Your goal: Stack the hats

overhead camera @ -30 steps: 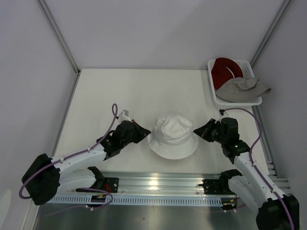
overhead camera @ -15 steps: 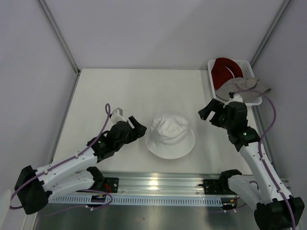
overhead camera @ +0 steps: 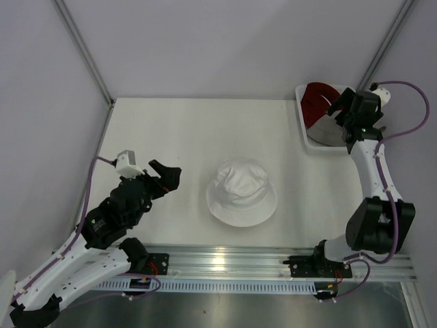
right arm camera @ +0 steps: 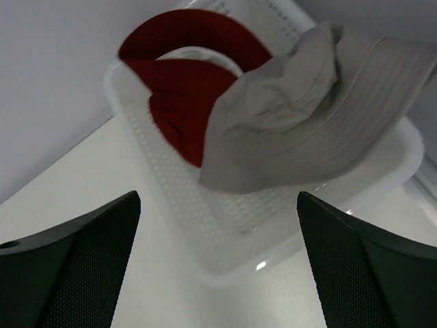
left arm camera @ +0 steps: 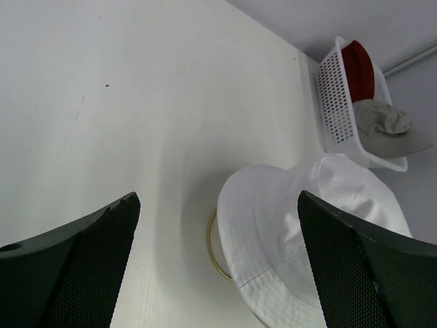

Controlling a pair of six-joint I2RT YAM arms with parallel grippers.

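My right gripper moves outward next, then down into the basket onto the grey hat's crumpled top, because this hat lies partly over the dark red one.
A white hat (overhead camera: 242,193) sits crown up in the middle of the table; in the left wrist view this white hat (left arm camera: 321,225) fills the lower right. My left gripper (overhead camera: 167,175) hangs open to its left, clear of the brim, and my left gripper (left arm camera: 216,198) holds nothing. At the far right my right gripper (overhead camera: 339,111) hovers open over the basket; nothing sits in my right gripper (right arm camera: 218,198). A grey hat (right arm camera: 314,130) lies in the basket, partly over a dark red hat (right arm camera: 184,89). From above the dark red hat (overhead camera: 315,99) shows; the arm hides most of the grey hat (overhead camera: 325,131).
The white slatted basket (right arm camera: 225,232) stands at the table's far right corner, and its rim (overhead camera: 321,147) shows from above. A gold wire ring (left arm camera: 215,246) peeks out from under the white hat's left brim. White walls close the table in on three sides.
Both grippers opened and left the white hat's brim. The left arm drew back to the left. The right arm swung up and away to above the basket.
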